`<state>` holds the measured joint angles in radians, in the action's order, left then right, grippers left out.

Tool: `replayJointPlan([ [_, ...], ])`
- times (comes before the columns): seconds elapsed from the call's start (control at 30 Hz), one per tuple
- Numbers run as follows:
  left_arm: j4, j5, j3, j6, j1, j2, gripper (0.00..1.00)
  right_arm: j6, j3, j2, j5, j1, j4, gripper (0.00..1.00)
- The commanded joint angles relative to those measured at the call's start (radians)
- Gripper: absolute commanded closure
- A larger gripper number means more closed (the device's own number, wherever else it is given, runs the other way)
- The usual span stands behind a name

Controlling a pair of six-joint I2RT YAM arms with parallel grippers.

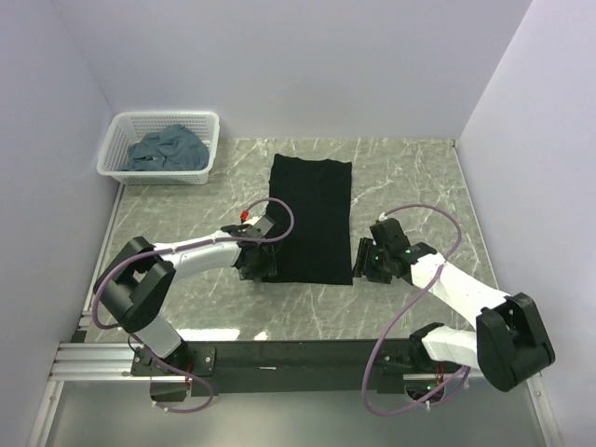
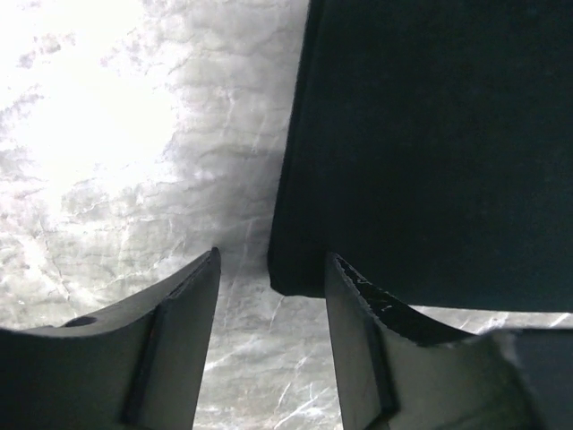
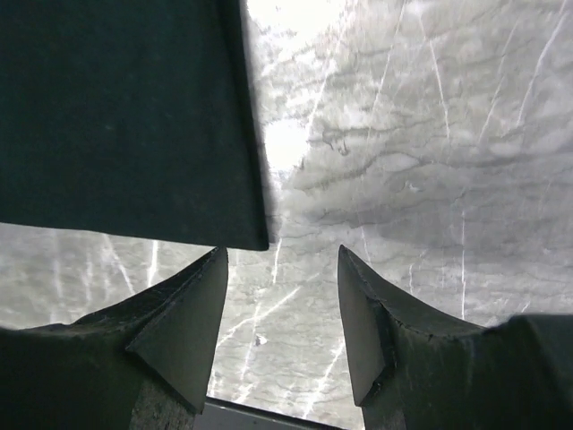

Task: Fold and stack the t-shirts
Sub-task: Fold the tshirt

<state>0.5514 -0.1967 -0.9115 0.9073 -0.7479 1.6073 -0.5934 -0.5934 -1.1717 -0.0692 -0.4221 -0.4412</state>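
I need to move my right gripper down and to the left in the top view next, onto the black t-shirt's near corner (image 1: pixel 349 281) (image 3: pixel 258 238). The corner lies just off its open fingers.
The black t-shirt (image 1: pixel 312 216) lies folded into a long rectangle in the middle of the table. My left gripper (image 1: pixel 253 265) is open and empty just above its near left corner, which shows in the left wrist view (image 2: pixel 430 152). My right gripper (image 1: pixel 361 263) is open and empty just off its near right corner, which shows in the right wrist view (image 3: pixel 116 116). Slate blue-grey t-shirts (image 1: pixel 168 149) lie crumpled in the white basket (image 1: pixel 118 132) at the far left.
The marble table (image 1: pixel 410 177) is walled on the left, back and right. The arms' base rail (image 1: pixel 298 358) runs along the near edge.
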Motion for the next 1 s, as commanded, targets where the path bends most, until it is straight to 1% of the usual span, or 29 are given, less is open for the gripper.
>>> replayJointPlan([
  [0.0, 0.025, -0.003, -0.007, -0.005, -0.014, 0.042, 0.45, 0.000, -0.054, -0.038, 0.066, -0.027, -0.031, 0.41],
  [0.17, 0.004, 0.040, 0.011, -0.016, -0.030, 0.108, 0.49, -0.019, -0.080, -0.118, 0.092, -0.064, -0.039, 0.41],
  [0.2, 0.002, 0.045, 0.019, -0.018, -0.033, 0.114, 0.51, -0.023, -0.083, -0.131, 0.097, -0.084, -0.040, 0.41],
  [0.3, -0.002, 0.059, 0.034, -0.018, -0.034, 0.123, 0.61, -0.037, -0.115, -0.178, 0.124, -0.113, -0.065, 0.41],
  [0.37, -0.007, 0.069, 0.040, -0.024, -0.034, 0.120, 0.66, -0.046, -0.137, -0.201, 0.137, -0.136, -0.080, 0.40],
  [0.43, -0.016, 0.079, 0.052, -0.025, -0.036, 0.112, 0.73, -0.057, -0.146, -0.209, 0.140, -0.150, -0.080, 0.40],
  [0.47, -0.016, 0.080, 0.054, -0.027, -0.036, 0.111, 0.82, -0.063, -0.154, -0.218, 0.140, -0.153, -0.080, 0.41],
  [0.57, -0.018, 0.083, 0.065, -0.025, -0.036, 0.100, 0.99, -0.068, -0.172, -0.243, 0.151, -0.170, -0.094, 0.41],
  [0.7, -0.027, 0.089, 0.079, -0.025, -0.036, 0.092, 0.99, -0.069, -0.186, -0.266, 0.147, -0.179, -0.099, 0.47],
  [0.97, -0.039, 0.105, 0.092, -0.033, -0.036, 0.068, 0.99, -0.082, -0.195, -0.342, 0.166, -0.196, -0.096, 0.54],
])
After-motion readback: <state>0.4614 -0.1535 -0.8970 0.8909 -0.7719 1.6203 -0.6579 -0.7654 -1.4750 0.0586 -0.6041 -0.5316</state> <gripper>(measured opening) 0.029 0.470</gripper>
